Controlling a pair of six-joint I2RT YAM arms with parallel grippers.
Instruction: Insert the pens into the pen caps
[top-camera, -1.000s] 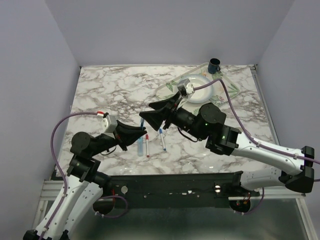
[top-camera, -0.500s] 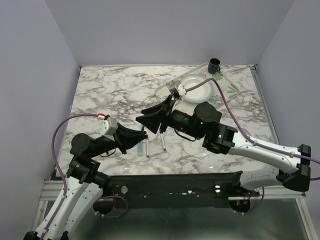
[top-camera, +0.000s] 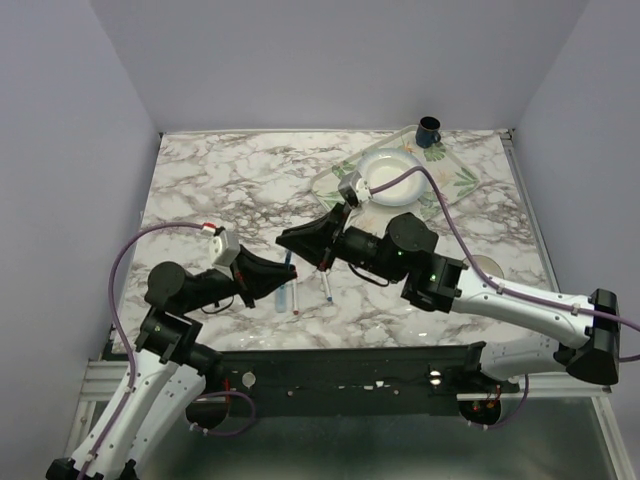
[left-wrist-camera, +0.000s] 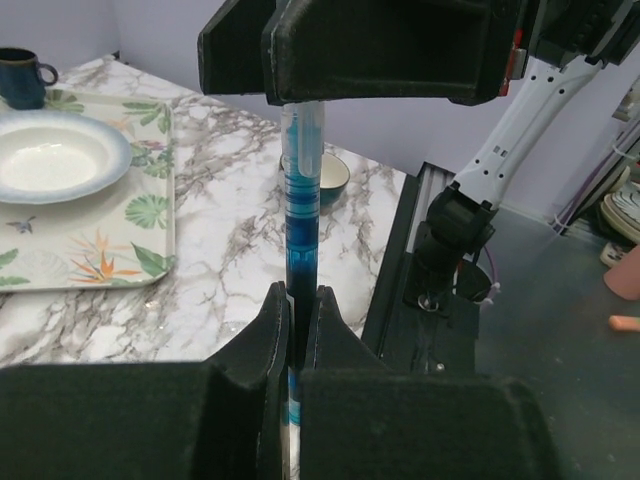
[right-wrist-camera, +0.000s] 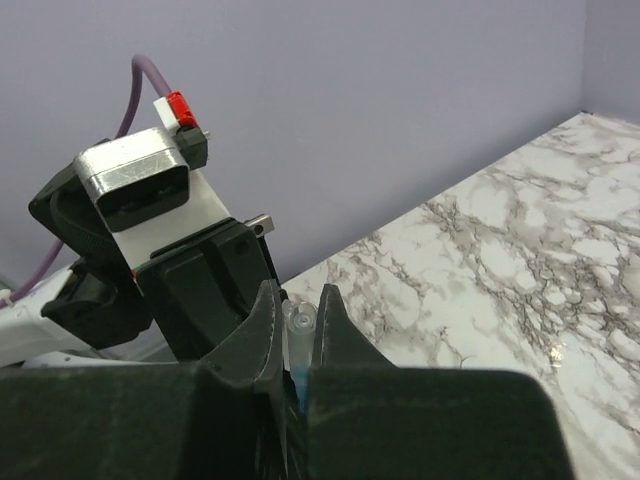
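The clear cap is on the blue pen (top-camera: 288, 257), so I need to tip my left gripper down, lower it to the marble (top-camera: 262, 304) beside the light blue pen and let go.
A blue pen (left-wrist-camera: 300, 225) stands between my two grippers above the table's front middle. My left gripper (left-wrist-camera: 300, 300) is shut on its dark blue lower barrel. My right gripper (right-wrist-camera: 298, 305) is shut on the pen's clear, cap-like upper end (right-wrist-camera: 301, 322), which shows between its fingers. From above, the two grippers (top-camera: 287, 268) (top-camera: 284, 241) meet tip to tip around the pen (top-camera: 288, 257). Three more pens lie on the marble below them: a light blue one (top-camera: 282, 294), a red-ended one (top-camera: 296, 301) and a blue-ended one (top-camera: 327, 287). No loose pen caps show.
A leaf-patterned tray (top-camera: 452, 178) at the back right carries a white plate (top-camera: 388, 172) and a dark blue mug (top-camera: 428, 130). A small bowl (left-wrist-camera: 335, 172) sits on the marble beyond the right arm. The table's dark front rail (top-camera: 350, 362) runs below the pens.
My right gripper has come down and left onto the pen's upper end and gone from open to shut on it. The left gripper has kept hold of the pen, shifting slightly.
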